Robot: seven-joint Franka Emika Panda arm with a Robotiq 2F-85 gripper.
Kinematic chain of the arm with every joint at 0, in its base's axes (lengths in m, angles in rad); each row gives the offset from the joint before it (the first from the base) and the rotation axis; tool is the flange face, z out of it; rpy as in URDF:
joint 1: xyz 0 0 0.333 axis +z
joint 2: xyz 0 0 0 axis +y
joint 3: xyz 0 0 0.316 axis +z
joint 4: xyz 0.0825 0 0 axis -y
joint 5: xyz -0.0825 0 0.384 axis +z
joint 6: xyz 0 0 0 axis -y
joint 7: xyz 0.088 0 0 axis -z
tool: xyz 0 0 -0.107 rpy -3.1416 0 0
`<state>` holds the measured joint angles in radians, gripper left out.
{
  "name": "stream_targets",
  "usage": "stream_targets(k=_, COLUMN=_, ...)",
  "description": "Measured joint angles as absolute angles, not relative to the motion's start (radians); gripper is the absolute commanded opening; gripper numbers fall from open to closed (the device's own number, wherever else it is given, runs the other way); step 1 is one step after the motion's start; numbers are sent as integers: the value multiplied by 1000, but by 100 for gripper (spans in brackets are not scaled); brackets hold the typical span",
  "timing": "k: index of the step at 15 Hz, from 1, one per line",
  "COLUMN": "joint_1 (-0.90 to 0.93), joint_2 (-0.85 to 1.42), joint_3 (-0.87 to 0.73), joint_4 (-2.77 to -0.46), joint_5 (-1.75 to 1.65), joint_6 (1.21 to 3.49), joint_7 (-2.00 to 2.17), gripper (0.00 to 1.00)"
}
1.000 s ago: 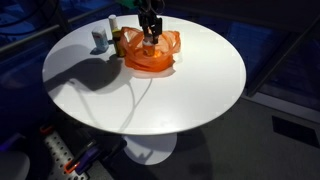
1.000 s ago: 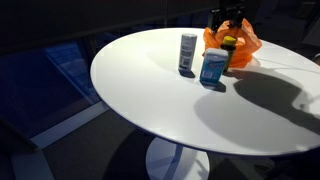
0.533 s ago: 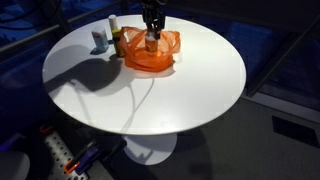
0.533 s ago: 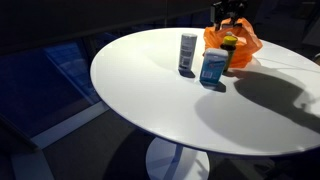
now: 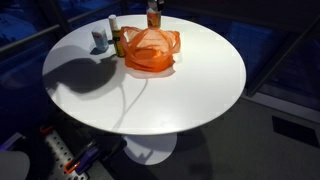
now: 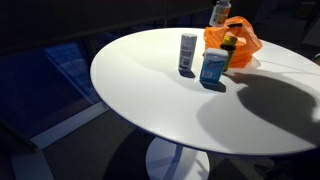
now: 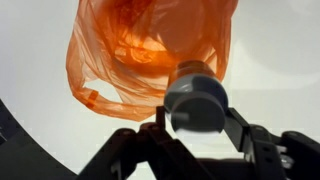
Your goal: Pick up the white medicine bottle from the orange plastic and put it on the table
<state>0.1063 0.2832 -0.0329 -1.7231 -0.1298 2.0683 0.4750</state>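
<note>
The bag (image 6: 236,38) is below the bottle. Next my gripper needs to move sideways past it, then release the bottle from about this height over the bare tabletop near the grey can.
The white medicine bottle (image 5: 153,15) hangs in the air above the orange plastic bag (image 5: 150,52), which lies at the far side of the round white table (image 5: 185,95). My gripper (image 7: 197,113) is shut on the bottle (image 7: 197,98), seen cap-end on in the wrist view, with the bag (image 7: 140,50) below it. In an exterior view the bottle (image 6: 220,12) is at the top edge above the bag (image 6: 236,38). The gripper's body is mostly cut off in both exterior views.
Beside the bag stand a tall bottle (image 5: 113,35) and a small blue container (image 5: 98,41). In an exterior view a grey can (image 6: 187,52), a blue container (image 6: 212,66) and a yellow-capped bottle (image 6: 229,50) stand together. A shadow (image 5: 135,100) crosses the table.
The gripper has risen straight up from the orange bag with the white bottle in it. The bottle is now well above the bag. The bag stays on the table.
</note>
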Motion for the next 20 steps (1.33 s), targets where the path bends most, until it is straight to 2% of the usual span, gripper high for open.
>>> stream_targets(k=7, joint_1=177, joint_2=291, joint_3=-13, joint_4=-1628, joint_5=-155, joint_6=2037, joint_7=497, gripper=36)
stream_targets(k=16, joint_1=207, joint_2=335, joint_3=9, joint_4=-1621, joint_5=-156, joint_6=2037, joint_7=496, gripper=36)
stream_targets(k=17, joint_1=206, joint_2=336, joint_3=9, joint_4=-1621, joint_5=-156, joint_6=2037, joint_7=495, gripper=77)
stream_targets(k=18, joint_1=204, joint_2=337, joint_3=8, joint_4=-1623, joint_5=-156, joint_6=2037, joint_7=490, gripper=88)
stream_targets(k=20, joint_1=197, joint_2=335, joint_3=8, joint_4=-1624, joint_5=-156, joint_6=2037, joint_7=469, gripper=99)
